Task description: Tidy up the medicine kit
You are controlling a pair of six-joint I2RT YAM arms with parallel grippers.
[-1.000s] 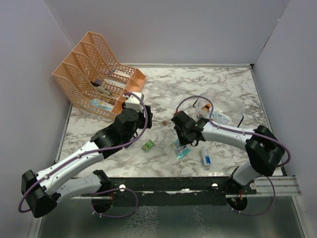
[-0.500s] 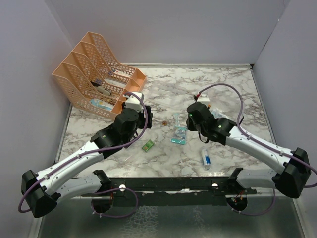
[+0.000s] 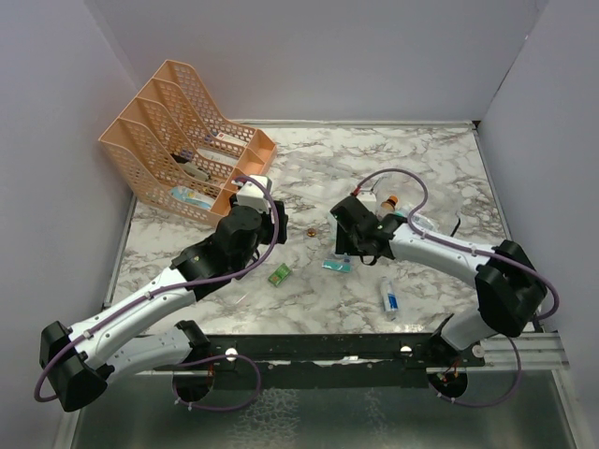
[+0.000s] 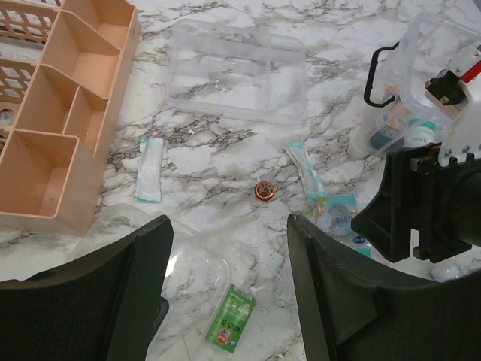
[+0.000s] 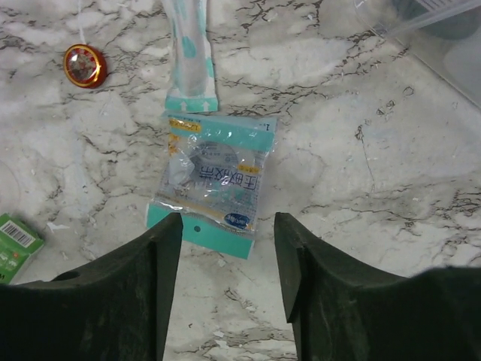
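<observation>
The right gripper moves down over the packet's side edge point(image 5: 263, 177) facing the kit box next and closes there, since bare marble beside it leaves finger room.
A teal-edged clear packet point(image 5: 214, 180) lies flat on the marble, also seen from above point(image 3: 337, 265). My right gripper point(image 5: 228, 219) is open and empty, hovering just above the packet's near edge, with the jaws either side of it; from above it point(image 3: 346, 241) is at mid-table. My left gripper point(image 4: 228, 222) is open and empty above a small green box point(image 4: 231, 329) and a clear lid point(image 4: 176, 259); from above it point(image 3: 265, 227) is left of centre. A clear kit box point(image 4: 428, 75) with a black handle holds bottles at the right.
An orange divided organizer point(image 3: 178, 140) stands at the back left. A clear tray point(image 4: 237, 71) lies beyond it. A small red tin point(image 4: 263, 190), a long sachet point(image 4: 304, 169) and another sachet point(image 4: 150, 169) lie between. A white tube point(image 3: 389, 299) lies near the front right.
My right arm swung right and back, then returned left over the teal packet. The packet now lies a little farther from the front edge. My left arm has not moved.
</observation>
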